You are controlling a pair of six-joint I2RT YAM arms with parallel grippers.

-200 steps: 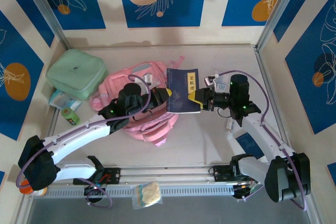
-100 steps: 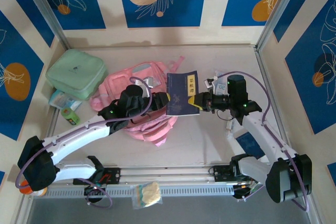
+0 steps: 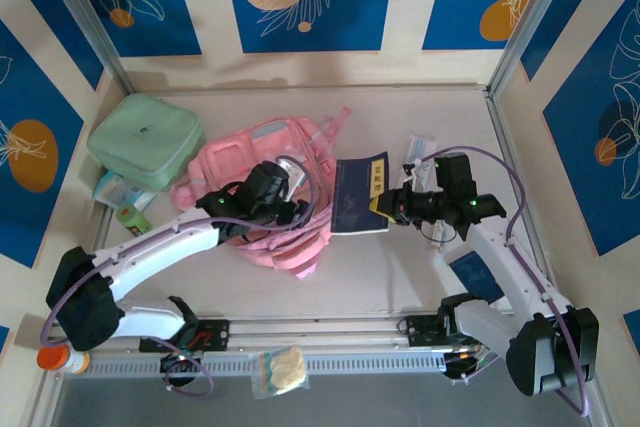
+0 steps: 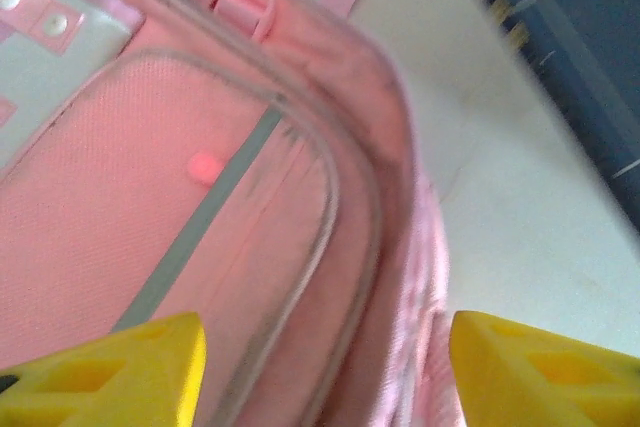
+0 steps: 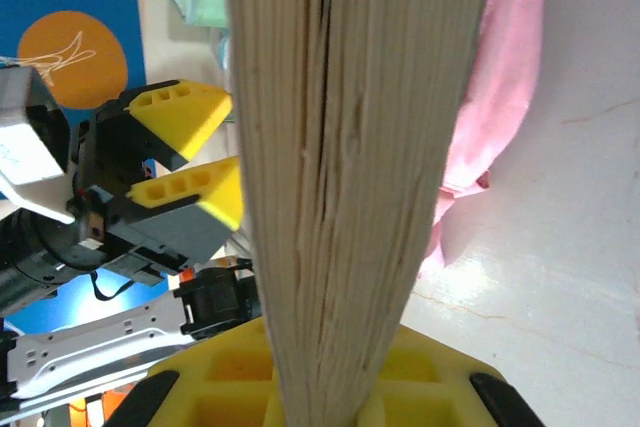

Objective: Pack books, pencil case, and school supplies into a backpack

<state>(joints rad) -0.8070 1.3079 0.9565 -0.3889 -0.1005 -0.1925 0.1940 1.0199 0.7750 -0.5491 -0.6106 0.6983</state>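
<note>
Next, my left gripper lowers and turns to match the slant of the backpack's raised zipper edge [image 4: 256,365] below, between its open fingers, then closes.
A navy book [image 3: 360,194] with a pale label hangs just right of the pink backpack [image 3: 245,169], and my right gripper [image 3: 384,206] is shut on its right edge. In the right wrist view the book's page edge [image 5: 350,147] rises from between the yellow fingers [image 5: 240,397], with backpack fabric [image 5: 500,97] behind it. My left gripper [image 3: 298,211] stands open over the backpack's right side, clear of the book. In the left wrist view its fingertips [image 4: 110,367] are wide apart with pink backpack [image 4: 200,197] fabric below. The left gripper [image 5: 190,157] is also seen open from the right wrist.
A mint-green zip case [image 3: 145,139] lies at the back left, with a small packet [image 3: 118,190] and a green roll [image 3: 131,219] beside it. Another navy book [image 3: 474,273] lies under the right arm. Small white items [image 3: 420,145] sit at the back right. Walls enclose three sides.
My left gripper has opened and let go of the navy book, drawing back over the backpack. The right gripper has shut on the book and carried it right and down.
</note>
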